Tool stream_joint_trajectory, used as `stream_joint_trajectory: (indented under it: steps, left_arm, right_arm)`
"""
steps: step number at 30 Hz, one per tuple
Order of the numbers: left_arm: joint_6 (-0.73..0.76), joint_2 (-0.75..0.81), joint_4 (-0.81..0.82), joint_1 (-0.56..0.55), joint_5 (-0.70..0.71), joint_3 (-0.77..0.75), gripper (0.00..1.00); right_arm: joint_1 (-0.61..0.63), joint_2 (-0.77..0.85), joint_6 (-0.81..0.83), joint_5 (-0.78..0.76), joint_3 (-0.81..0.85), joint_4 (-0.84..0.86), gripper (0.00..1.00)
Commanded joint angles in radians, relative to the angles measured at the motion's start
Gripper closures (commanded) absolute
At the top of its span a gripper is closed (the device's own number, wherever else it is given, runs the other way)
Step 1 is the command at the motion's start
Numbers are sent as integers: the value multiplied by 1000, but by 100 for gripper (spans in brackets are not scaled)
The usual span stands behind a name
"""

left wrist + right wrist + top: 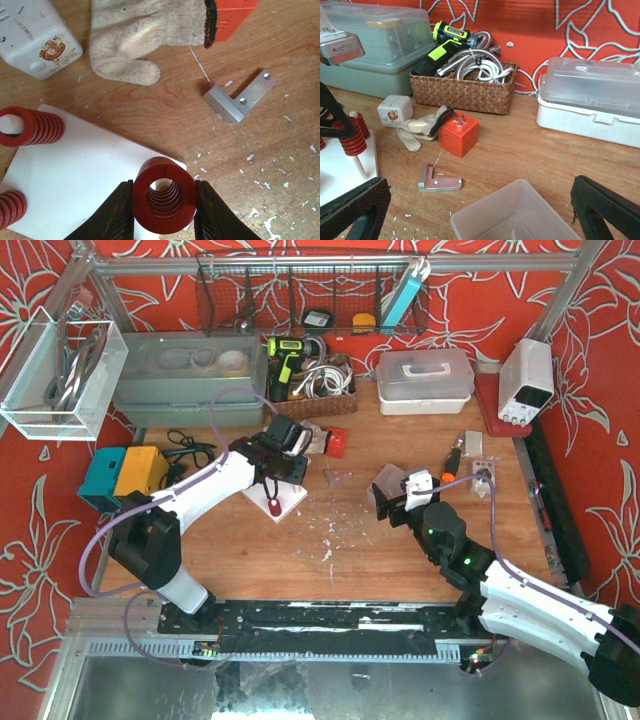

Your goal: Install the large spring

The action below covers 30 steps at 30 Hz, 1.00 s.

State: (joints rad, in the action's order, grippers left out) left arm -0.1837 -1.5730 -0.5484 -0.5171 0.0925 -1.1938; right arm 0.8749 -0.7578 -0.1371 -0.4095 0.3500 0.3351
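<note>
My left gripper moves down along the peg toward the plate's corner next and releases the spring. Bare white peg (163,184) still shows beneath the large red spring.
My left gripper (164,200) is shut on the large red spring (164,195), its black fingers (120,210) pressing both sides, over the corner of the white base plate (75,170). In the top view this gripper (272,480) hangs over the plate (292,498), with the red spring (274,506) below it. In the right wrist view a red spring (351,141) sits partway up a white peg on the plate (340,172). Two other red springs (31,125) (10,210) stand on the plate. My right gripper (480,215) (395,498) is open and empty.
A clear plastic tub (520,215) lies under my right gripper. A metal L-bracket (240,97), an orange cube (459,134), a work glove (145,35) and a white cube (35,35) lie behind the plate. A wicker basket (465,90) and lidded boxes (590,100) line the back.
</note>
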Motion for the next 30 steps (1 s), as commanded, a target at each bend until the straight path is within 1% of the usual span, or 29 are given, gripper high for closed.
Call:
stream_joint_trajectory:
  steps: [1, 6, 14, 19, 23, 30]
  left_arm:
    - [-9, -11, -24, 1, 11, 36, 100]
    - [-16, -20, -17, -1, -17, 47, 98]
    - [-17, 31, -43, -1, 4, 29, 98]
    - [-17, 49, -49, -2, -13, 19, 97]
    - [-15, 47, -21, -1, -14, 44, 95]
    - [-22, 5, 34, -1, -13, 100, 94]
  right_arm:
    - [-9, 12, -14, 5, -17, -5, 1]
    - [-11, 13, -16, 8, -17, -6, 1]
    - [-15, 4, -20, 19, -16, -4, 1]
    - [-16, -1, -15, 13, -17, -2, 1]
    - [-18, 5, -13, 12, -16, -7, 1]
    - [-21, 8, -16, 15, -20, -3, 1]
